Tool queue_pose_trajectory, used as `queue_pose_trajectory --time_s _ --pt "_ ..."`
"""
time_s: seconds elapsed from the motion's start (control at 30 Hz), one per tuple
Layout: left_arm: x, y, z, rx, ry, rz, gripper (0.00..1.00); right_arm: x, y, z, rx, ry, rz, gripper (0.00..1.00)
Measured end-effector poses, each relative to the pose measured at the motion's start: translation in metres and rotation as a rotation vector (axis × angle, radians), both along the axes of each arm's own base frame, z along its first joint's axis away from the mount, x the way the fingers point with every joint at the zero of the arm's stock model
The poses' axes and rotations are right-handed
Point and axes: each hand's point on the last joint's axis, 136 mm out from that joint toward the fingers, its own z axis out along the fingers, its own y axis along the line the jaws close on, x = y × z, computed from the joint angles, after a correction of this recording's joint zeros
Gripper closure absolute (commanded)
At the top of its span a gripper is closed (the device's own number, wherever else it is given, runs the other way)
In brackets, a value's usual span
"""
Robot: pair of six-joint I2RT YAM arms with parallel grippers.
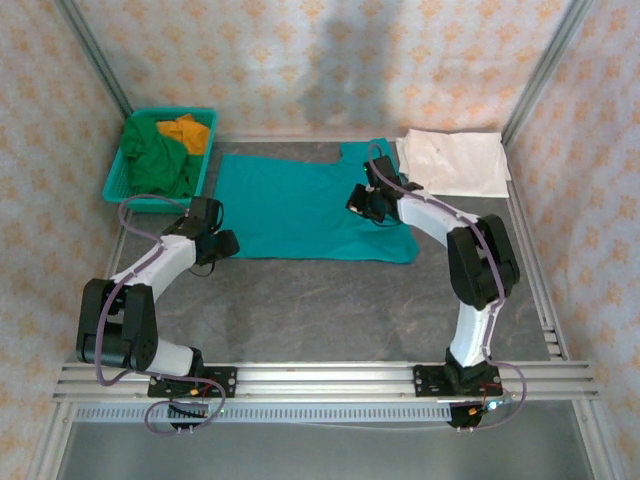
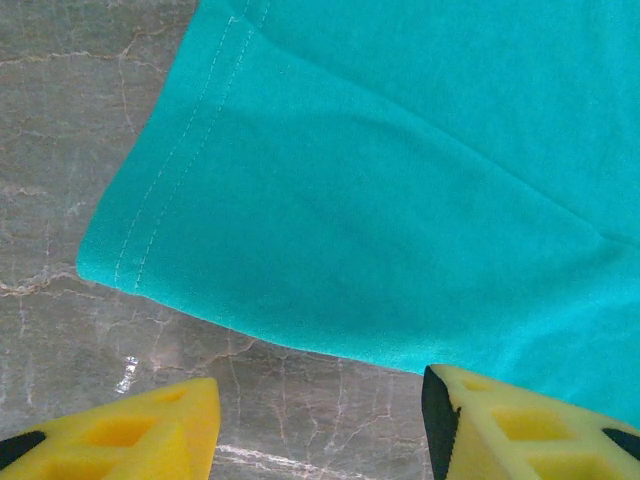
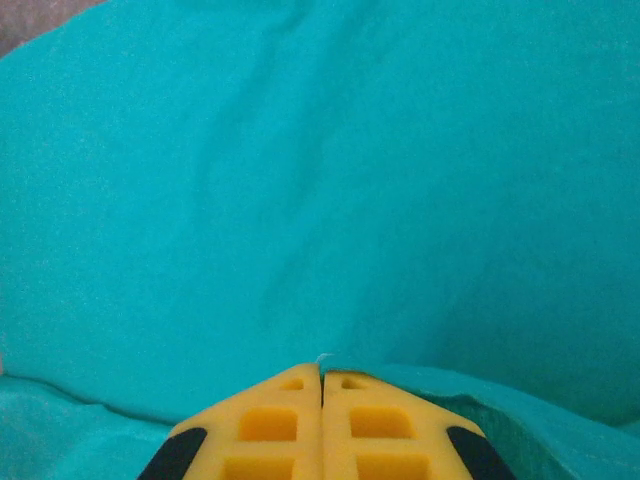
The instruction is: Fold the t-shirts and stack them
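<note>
My right gripper eases a little outward over the teal shirt with the raised fold next and releases it there, since the cloth ahead lies spread flat.
A teal t-shirt (image 1: 300, 205) lies spread flat in the middle of the table. My right gripper (image 1: 366, 204) is over its right part, and its yellow jaws (image 3: 322, 372) are shut on a raised fold of the teal cloth (image 3: 300, 200). My left gripper (image 1: 224, 243) hovers at the shirt's near left corner, open, with bare table between its fingers (image 2: 320, 395). The shirt's hemmed corner (image 2: 130, 250) lies just ahead of them. A white t-shirt (image 1: 455, 162) lies folded at the back right. Dark green (image 1: 155, 165) and orange (image 1: 185, 130) t-shirts sit bunched in the basket.
The teal plastic basket (image 1: 118, 180) stands at the back left, close to the left arm. Metal frame posts and patterned walls enclose the table. The grey tabletop (image 1: 320, 310) in front of the teal shirt is bare up to the rail at the near edge.
</note>
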Motion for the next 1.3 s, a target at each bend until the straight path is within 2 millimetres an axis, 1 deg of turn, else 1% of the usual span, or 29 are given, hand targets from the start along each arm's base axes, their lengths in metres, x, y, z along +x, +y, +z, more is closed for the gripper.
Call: queue_pose_trajectory --time_s 0.17,0.2,0.27,0.3,0.37,0.4,0.5,0.6,0.67,0.73,0.8,0.87,0.9,0.97,1.03,1.13,1.2,1.3 --pt "0.000 0.000 0.000 0.001 0.001 0.001 0.43 0.010 0.002 0.002 -0.045 -0.001 0.035 1.00" --pt "0.000 0.000 -0.001 0.002 0.003 0.001 0.43 0.012 0.001 0.003 -0.053 -0.001 0.037 0.95" --pt "0.000 0.000 -0.001 0.002 0.004 0.001 0.42 0.016 0.001 0.003 -0.065 -0.001 0.041 0.95" --pt "0.000 0.000 -0.001 0.002 0.005 0.001 0.42 0.017 0.000 0.002 -0.070 0.001 0.041 0.93" --pt "0.000 0.001 -0.001 0.004 0.005 0.002 0.41 0.020 -0.003 0.000 -0.080 0.009 0.039 0.86" --pt "0.000 0.001 -0.001 0.004 0.004 0.002 0.40 0.021 -0.004 0.000 -0.087 0.013 0.042 0.79" --pt "0.002 0.001 0.001 0.004 -0.002 0.002 0.39 0.025 -0.010 0.006 -0.101 0.009 0.037 0.69" --pt "0.006 0.000 0.006 0.004 -0.015 0.002 0.38 0.029 -0.017 0.015 -0.100 -0.008 0.025 0.64" --pt "0.007 0.000 0.006 0.004 -0.017 0.002 0.37 0.023 -0.026 0.020 -0.093 -0.015 0.007 0.61" --pt "0.007 0.000 0.006 0.004 -0.017 0.002 0.37 0.008 -0.040 0.025 -0.085 -0.018 -0.013 0.60" --pt "0.007 0.000 0.006 0.006 -0.016 -0.005 0.37 -0.013 -0.058 0.032 -0.066 -0.017 -0.040 0.64" --pt "0.007 0.000 0.006 0.007 -0.014 -0.007 0.37 -0.030 -0.069 0.034 -0.037 -0.020 -0.060 0.68" --pt "0.008 0.000 0.005 0.009 -0.012 -0.012 0.37 -0.037 -0.073 0.032 -0.022 -0.017 -0.068 0.69" --pt "0.010 -0.001 0.002 0.008 -0.003 -0.017 0.37 -0.052 -0.074 0.022 0.001 0.004 -0.071 0.75" --pt "0.012 -0.002 -0.002 0.004 0.012 -0.025 0.38 -0.064 -0.073 0.002 0.016 0.052 -0.070 0.77" --pt "0.014 -0.006 -0.009 -0.014 0.033 -0.037 0.38 -0.080 -0.074 -0.031 0.018 0.126 -0.079 0.77" --pt "0.016 -0.008 -0.014 -0.024 0.045 -0.042 0.39 -0.085 -0.076 -0.048 0.016 0.158 -0.095 0.77" --pt "0.015 -0.011 -0.018 -0.039 0.057 -0.048 0.39 -0.086 -0.078 -0.063 0.025 0.179 -0.125 0.77"
